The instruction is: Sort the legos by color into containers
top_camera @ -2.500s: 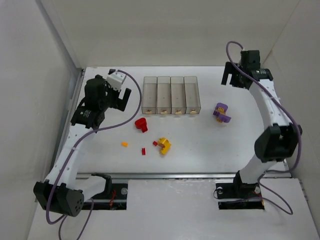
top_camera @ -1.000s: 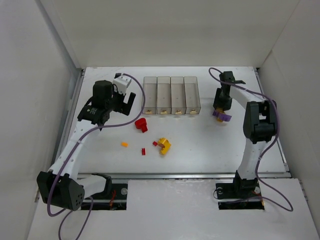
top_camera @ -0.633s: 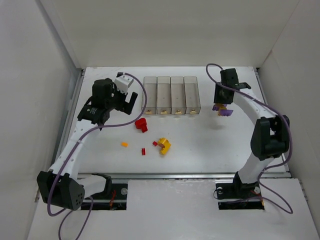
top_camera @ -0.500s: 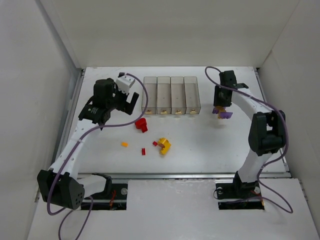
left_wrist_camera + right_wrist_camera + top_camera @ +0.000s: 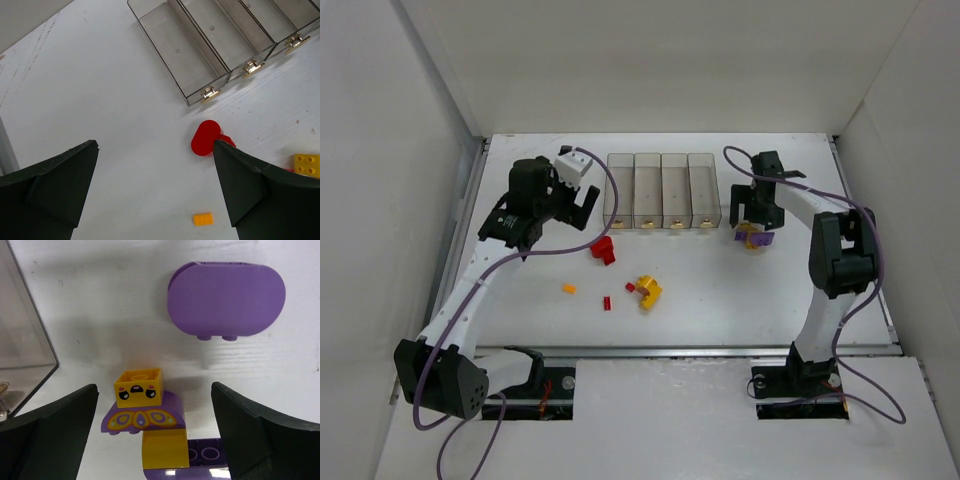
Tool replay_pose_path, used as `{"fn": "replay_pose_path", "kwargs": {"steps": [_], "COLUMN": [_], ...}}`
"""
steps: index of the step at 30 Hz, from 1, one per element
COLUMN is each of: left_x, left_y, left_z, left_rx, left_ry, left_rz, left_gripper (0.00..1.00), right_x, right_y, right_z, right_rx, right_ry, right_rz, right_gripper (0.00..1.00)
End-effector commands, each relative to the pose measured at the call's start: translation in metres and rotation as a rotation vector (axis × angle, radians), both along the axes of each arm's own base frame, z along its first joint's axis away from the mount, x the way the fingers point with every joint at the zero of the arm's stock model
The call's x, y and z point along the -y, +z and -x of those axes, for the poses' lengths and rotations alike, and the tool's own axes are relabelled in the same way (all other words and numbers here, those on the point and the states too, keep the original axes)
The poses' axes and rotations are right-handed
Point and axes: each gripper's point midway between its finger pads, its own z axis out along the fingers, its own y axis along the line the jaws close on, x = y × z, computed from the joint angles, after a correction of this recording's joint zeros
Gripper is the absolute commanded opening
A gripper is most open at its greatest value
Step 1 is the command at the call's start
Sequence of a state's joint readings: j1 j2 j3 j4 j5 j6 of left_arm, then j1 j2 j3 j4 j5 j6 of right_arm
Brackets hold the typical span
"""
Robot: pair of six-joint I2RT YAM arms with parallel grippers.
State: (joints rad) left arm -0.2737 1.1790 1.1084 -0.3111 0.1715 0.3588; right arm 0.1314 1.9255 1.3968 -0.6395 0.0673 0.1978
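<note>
I should move my right gripper outward past the purple cluster and lower it over the purple oval piece [image 5: 226, 297], because the bare table beside both rounded ends leaves room for my fingers.
The clear containers [image 5: 663, 190] stand in a row at the back middle, and their near ends show in the left wrist view [image 5: 220, 45]. A purple and yellow lego cluster [image 5: 145, 435] lies on the table between the wide-apart fingers of my open right gripper [image 5: 154, 386], untouched by them. A separate purple oval piece [image 5: 226, 297] lies beyond it. From above, the right gripper [image 5: 755, 212] hovers over that purple cluster [image 5: 757, 238]. My left gripper [image 5: 572, 200] hangs open and empty above a red lego [image 5: 206, 138], near a small orange brick [image 5: 203, 219].
A red lego [image 5: 603, 249], a yellow cluster [image 5: 648, 291], a small orange brick [image 5: 569, 289] and tiny red bits [image 5: 607, 302] lie in front of the containers. The rightmost container's corner [image 5: 25, 340] is just left of the right gripper. White walls enclose the table.
The right gripper carried the purple cluster slightly left toward the containers, then opened and let it go onto the table. The left arm has barely moved.
</note>
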Motion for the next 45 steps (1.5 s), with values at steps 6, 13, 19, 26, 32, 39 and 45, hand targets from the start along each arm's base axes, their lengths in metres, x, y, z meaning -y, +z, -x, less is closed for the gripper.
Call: {"fn": "replay_pose_path", "kwargs": {"steps": [6,13,19,26,32,39,45], "left_x": [-0.001,-0.004,-0.008,-0.01,-0.01,-0.011,-0.008], "left_y": [0.015,0.017,0.015,0.018,0.018,0.01,-0.016], "left_z": [0.001,-0.002,0.0,0.0,0.0,0.002,0.01], "left_rx": [0.053,0.065,0.066,0.076,0.076,0.059,0.028], "left_ry": [-0.001,0.018,0.037,0.045,0.045,0.045,-0.042], "left_rz": [0.005,-0.002,-0.012,-0.014,-0.014,-0.019,-0.107], "left_gripper": [0.99,0.99,0.99,0.99,0.99,0.99,0.99], "right_x": [0.038,0.042,0.046,0.046,0.047,0.051,0.035], "right_y": [0.059,0.025,0.008,-0.001,-0.006,0.004,0.091], "right_z": [-0.024,-0.056,-0.062,-0.072,-0.076,-0.082,-0.095], "right_rx": [0.143,0.097,0.078,0.108,0.118,0.145,0.309], "right_ry": [-0.3,-0.323,-0.34,-0.314,-0.285,-0.226,-0.103], "right_rz": [-0.023,0.016,0.037,0.042,0.054,0.089,0.165], "right_gripper": [1.0,1.0,1.0,0.97,0.76,0.28,0.13]}}
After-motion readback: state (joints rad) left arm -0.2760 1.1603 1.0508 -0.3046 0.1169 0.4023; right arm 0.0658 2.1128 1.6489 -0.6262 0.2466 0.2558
